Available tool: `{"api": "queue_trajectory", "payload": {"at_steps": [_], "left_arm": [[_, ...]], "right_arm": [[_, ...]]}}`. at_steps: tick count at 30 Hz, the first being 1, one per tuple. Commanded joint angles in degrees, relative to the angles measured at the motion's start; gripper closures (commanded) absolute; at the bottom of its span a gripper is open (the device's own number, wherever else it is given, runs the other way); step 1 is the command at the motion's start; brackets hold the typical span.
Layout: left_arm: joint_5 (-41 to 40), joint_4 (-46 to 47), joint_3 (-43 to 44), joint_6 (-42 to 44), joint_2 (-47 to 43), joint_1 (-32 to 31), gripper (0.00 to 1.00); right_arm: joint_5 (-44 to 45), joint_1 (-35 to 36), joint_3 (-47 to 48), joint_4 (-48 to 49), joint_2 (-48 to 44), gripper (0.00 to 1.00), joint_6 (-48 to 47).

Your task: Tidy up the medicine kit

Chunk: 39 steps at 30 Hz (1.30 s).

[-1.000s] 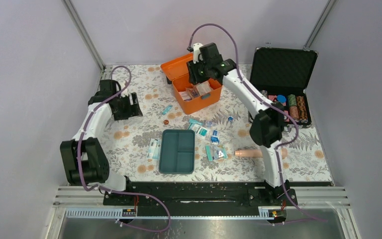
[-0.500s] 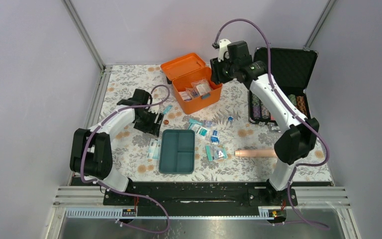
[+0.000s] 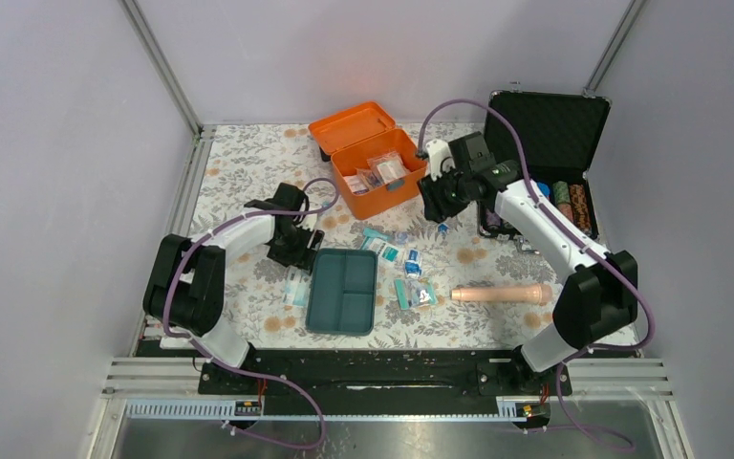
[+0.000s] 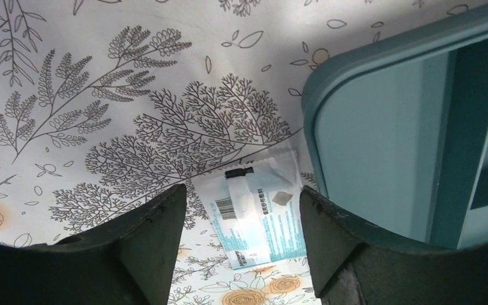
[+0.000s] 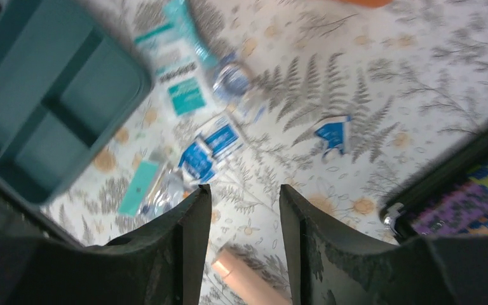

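My right gripper will next move down and back to the thin white-and-teal packet nearer my base, onto its clear end toward the beige tube.
The orange medicine kit box stands open at the back centre with packets inside. Its teal three-compartment tray lies apart on the floral mat. Several white-and-teal packets lie scattered right of the tray. My left gripper is open and empty, low over the mat at the tray's far left corner. In the left wrist view a white-and-teal packet lies between the jaws beside the tray. My right gripper is open and empty, hovering right of the box over a small blue packet.
A black foam-lined case of poker chips stands open at the back right. A beige tube lies right of the packets; it also shows in the right wrist view. Another packet lies by the tray's left side.
My left gripper has swung right and nearer, to the tray's far left corner. My right gripper has left the orange box, moving right and then down over the scattered packets.
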Motion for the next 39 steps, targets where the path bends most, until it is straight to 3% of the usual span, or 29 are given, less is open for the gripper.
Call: {"api": "queue_trajectory", "payload": {"at_steps": [1, 3, 6, 12, 16, 26, 36, 39], "left_arm": [[-2.2, 2.6, 0.6, -1.6, 1.0, -0.1, 0.35], [-2.4, 2.4, 0.9, -1.7, 1.3, 0.0, 0.35], [-3.9, 1.8, 1.9, -2.2, 1.0, 0.0, 0.32], [-4.5, 0.4, 3.9, -3.1, -1.1, 2.2, 0.28], [-4.0, -0.6, 5.8, -4.5, -1.1, 5.0, 0.27], [-5.3, -2.3, 12.6, -3.7, -0.7, 11.8, 0.27], [-6.0, -2.1, 11.0, -2.9, -3.4, 13.1, 0.26], [-5.9, -1.9, 10.9, -2.9, -3.2, 13.3, 0.26]], "right_arm": [[-11.5, -0.1, -4.0, -6.8, -1.3, 0.48, -16.3], [-13.2, 0.0, -6.2, -9.6, 0.0, 0.46, -22.3], [-11.8, 0.1, -7.9, -10.6, 3.1, 0.42, -22.8], [-14.2, 1.5, -10.6, -10.0, 5.7, 0.3, -14.3], [-9.2, 1.7, -12.6, -7.4, 6.9, 0.23, -8.0], [-10.4, 2.3, -12.6, -4.8, 13.1, 0.44, -5.7], [-10.9, 3.7, -10.7, -5.1, 18.8, 0.52, -6.2], [-11.6, 3.7, -10.6, -5.2, 19.1, 0.66, -6.8]]}}
